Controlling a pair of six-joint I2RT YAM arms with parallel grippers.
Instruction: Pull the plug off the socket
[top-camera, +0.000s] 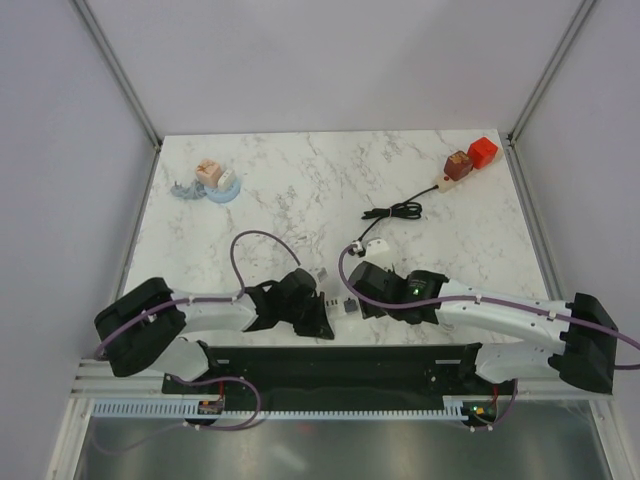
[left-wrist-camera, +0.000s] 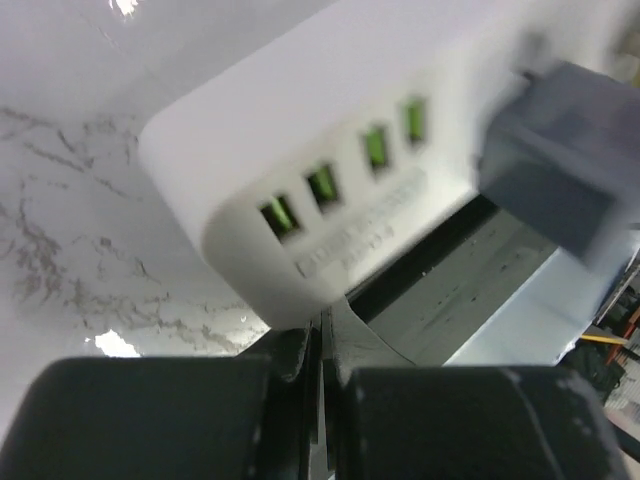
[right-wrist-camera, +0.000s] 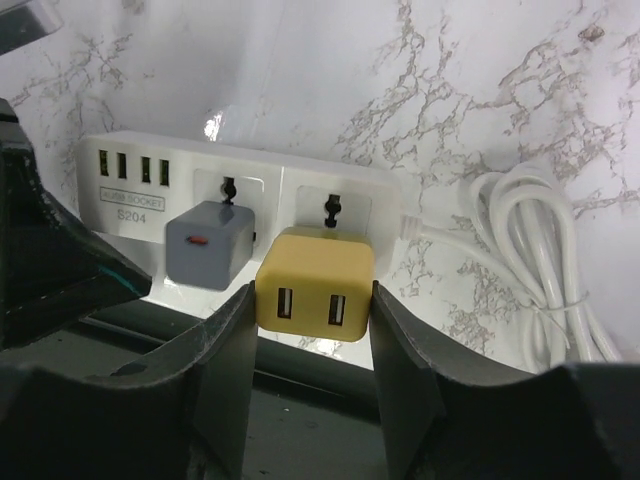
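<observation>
The table is bare between the socket strip (right-wrist-camera: 240, 165) and the blue plate. My right gripper should next pull the yellow plug (right-wrist-camera: 315, 283) up, then carry it outward and down onto that bare spot.
A white socket strip (right-wrist-camera: 240, 165) lies at the table's near edge, with a row of USB ports at its left end. Two plugs sit in it: a grey plug (right-wrist-camera: 208, 245) and, right of it, a yellow plug (right-wrist-camera: 315, 283) with two USB ports. My right gripper (right-wrist-camera: 312, 300) is shut on the yellow plug, one finger pressed on each side. My left gripper (left-wrist-camera: 325, 335) is shut, with its tips against the USB end of the socket strip (left-wrist-camera: 300, 120). The grey plug (left-wrist-camera: 560, 170) shows blurred at the right of that view.
The strip's white cable (right-wrist-camera: 545, 260) is coiled to the right. A black cable (top-camera: 395, 212) lies mid-table. Another strip with a red and a brown plug (top-camera: 470, 158) sits at the back right. A blue plate (top-camera: 225, 194) with small items is at the back left.
</observation>
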